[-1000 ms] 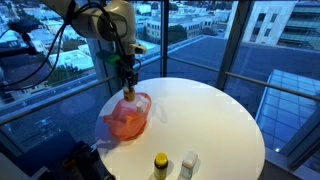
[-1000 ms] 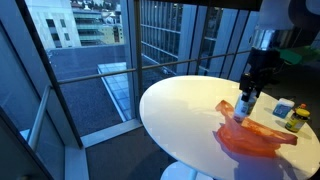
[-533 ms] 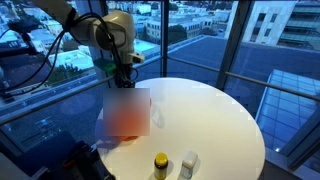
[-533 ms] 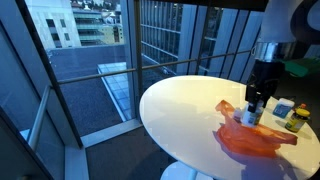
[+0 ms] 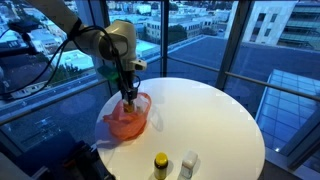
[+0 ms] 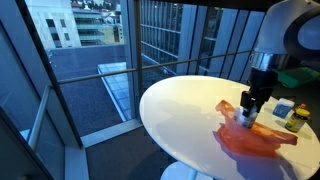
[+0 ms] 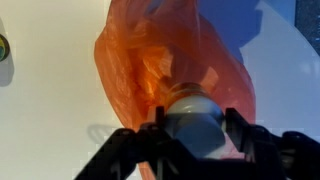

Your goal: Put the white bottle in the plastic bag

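My gripper lowers the bottle a little further into the bag's opening (image 5: 129, 111) (image 7: 184, 91) next, then opens.
An orange plastic bag (image 5: 127, 118) lies on the round white table (image 5: 210, 120) near its edge; it also shows in the other exterior view (image 6: 255, 138) and fills the wrist view (image 7: 170, 60). My gripper (image 7: 196, 135) is shut on the white bottle (image 7: 197, 118), one finger on each side of it. In both exterior views the gripper (image 5: 129, 96) (image 6: 247, 115) holds the bottle down at the bag's mouth, its lower end against the orange plastic. How far the bottle is inside the bag I cannot tell.
A yellow bottle with a yellow cap (image 5: 160, 165) and a small white container (image 5: 187, 164) stand near the table's front edge. Glass walls surround the table.
The gripper has come down with the white bottle toward the bag's mouth. The bag and the other items have not moved.
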`<state>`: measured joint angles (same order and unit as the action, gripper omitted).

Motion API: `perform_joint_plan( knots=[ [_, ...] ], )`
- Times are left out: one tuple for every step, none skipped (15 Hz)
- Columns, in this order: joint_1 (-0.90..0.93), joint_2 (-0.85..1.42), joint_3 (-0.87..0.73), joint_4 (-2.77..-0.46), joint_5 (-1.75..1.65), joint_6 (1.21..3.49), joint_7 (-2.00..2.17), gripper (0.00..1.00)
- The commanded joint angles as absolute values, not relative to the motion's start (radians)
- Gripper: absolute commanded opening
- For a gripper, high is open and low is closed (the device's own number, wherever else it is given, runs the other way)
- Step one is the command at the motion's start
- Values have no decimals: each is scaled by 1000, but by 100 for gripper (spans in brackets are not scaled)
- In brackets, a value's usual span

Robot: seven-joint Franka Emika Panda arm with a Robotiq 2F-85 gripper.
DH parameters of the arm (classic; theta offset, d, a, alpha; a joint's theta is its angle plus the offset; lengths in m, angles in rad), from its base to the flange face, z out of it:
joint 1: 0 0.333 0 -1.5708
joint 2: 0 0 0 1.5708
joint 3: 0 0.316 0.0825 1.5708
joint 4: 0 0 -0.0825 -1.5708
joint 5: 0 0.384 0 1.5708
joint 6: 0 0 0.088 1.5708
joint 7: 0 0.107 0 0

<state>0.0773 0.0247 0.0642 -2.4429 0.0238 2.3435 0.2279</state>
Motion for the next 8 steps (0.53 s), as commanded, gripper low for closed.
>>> perform_joint_plan(
  knots=[
    [68, 80, 58, -2418, 47, 2394, 199, 37],
    [68, 94, 57, -2417, 51, 2409, 195, 37],
    [67, 108, 56, -2415, 48, 2425, 197, 37],
    [67, 121, 55, -2414, 50, 2441, 195, 37],
    [67, 135, 54, -2414, 47, 2458, 197, 37],
    [67, 145, 53, -2413, 48, 2472, 196, 37],
    [66, 154, 53, -2414, 53, 2486, 192, 37],
    [66, 163, 54, -2415, 56, 2496, 191, 37]
  ],
)
